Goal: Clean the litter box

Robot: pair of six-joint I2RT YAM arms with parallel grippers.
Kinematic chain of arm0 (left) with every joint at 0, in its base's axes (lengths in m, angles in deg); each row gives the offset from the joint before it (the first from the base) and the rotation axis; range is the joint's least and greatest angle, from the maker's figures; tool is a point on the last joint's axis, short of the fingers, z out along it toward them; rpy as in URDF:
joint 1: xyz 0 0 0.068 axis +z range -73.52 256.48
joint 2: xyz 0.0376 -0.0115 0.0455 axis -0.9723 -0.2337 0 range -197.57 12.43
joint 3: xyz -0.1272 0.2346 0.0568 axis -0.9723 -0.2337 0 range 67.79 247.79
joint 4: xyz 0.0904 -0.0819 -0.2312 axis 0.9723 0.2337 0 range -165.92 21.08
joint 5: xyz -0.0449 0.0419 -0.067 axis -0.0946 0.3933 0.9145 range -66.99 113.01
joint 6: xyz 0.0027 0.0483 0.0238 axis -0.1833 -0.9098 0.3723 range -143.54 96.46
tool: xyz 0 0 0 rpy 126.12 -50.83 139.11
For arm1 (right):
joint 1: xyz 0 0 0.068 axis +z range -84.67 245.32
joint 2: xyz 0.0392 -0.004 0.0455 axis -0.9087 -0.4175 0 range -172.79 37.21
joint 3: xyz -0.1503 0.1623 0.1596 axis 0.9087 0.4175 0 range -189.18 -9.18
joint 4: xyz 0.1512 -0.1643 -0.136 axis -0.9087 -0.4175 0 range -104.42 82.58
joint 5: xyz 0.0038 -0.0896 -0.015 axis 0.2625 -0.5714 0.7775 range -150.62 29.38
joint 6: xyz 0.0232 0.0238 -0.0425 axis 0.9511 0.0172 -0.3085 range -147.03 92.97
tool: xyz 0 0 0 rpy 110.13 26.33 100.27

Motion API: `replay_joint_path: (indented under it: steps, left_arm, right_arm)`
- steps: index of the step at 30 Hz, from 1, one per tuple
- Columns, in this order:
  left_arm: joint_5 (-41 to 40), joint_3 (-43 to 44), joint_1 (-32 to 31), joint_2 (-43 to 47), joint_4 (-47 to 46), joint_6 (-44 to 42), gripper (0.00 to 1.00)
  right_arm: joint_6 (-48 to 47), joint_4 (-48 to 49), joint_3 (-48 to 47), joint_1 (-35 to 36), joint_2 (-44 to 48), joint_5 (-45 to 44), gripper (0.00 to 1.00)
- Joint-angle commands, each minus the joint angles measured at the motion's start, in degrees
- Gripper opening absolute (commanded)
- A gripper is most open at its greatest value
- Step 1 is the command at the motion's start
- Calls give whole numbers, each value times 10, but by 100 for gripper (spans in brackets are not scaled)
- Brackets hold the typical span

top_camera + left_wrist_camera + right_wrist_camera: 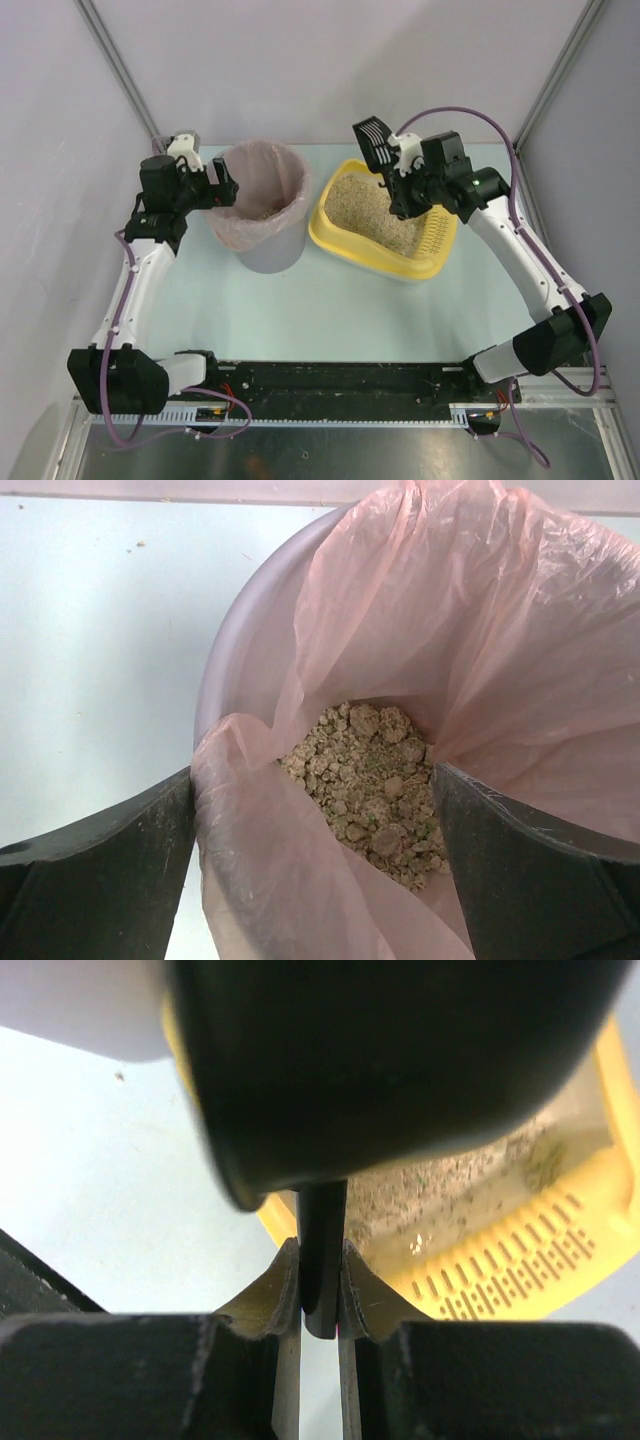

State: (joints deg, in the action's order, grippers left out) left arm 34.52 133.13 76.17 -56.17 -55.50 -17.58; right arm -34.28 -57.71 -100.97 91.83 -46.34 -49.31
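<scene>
My right gripper moves down into the yellow tray next and releases the scoop's handle there, since the litter (375,212) beside the slotted rim lies below it.
The litter box (332,238) is a shallow yellow tray of beige litter (375,212) at right of centre, its slotted rim (520,1265) toward the right arm. My right gripper (402,168) hovers over the tray's far side, shut on the thin handle (322,1245) of a black slotted scoop (372,140) that points up and back. In the right wrist view the scoop's head (380,1060) fills the top and the right gripper (321,1282) pinches the handle. My left gripper (222,186) is open at the bin's left rim; in its wrist view the left gripper (315,780) straddles a fold of pink liner without pinching it.
A grey round bin (265,252) with a pink bag liner (262,172) stands left of the tray and holds litter clumps (365,780). Grey walls and frame posts close in the pale table (330,310) on three sides. The arm bases sit along the near edge.
</scene>
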Motion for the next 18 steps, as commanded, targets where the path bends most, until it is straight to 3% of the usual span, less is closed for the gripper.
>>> replay_joint_path:
  steps: [1, 12, 18]
  left_arm:
    - [-6, 11, -8, 38, -35, -11, 99]
    - [4, 42, -1, 47, -36, 4, 100]
    - [15, 33, 0, 49, -48, 13, 100]
  right_arm:
    - [-14, 25, 63, -60, 31, 56, 1]
    - [-47, 19, 95, -129, -39, 111, 1]
    - [-80, -18, 95, -114, -95, 97, 2]
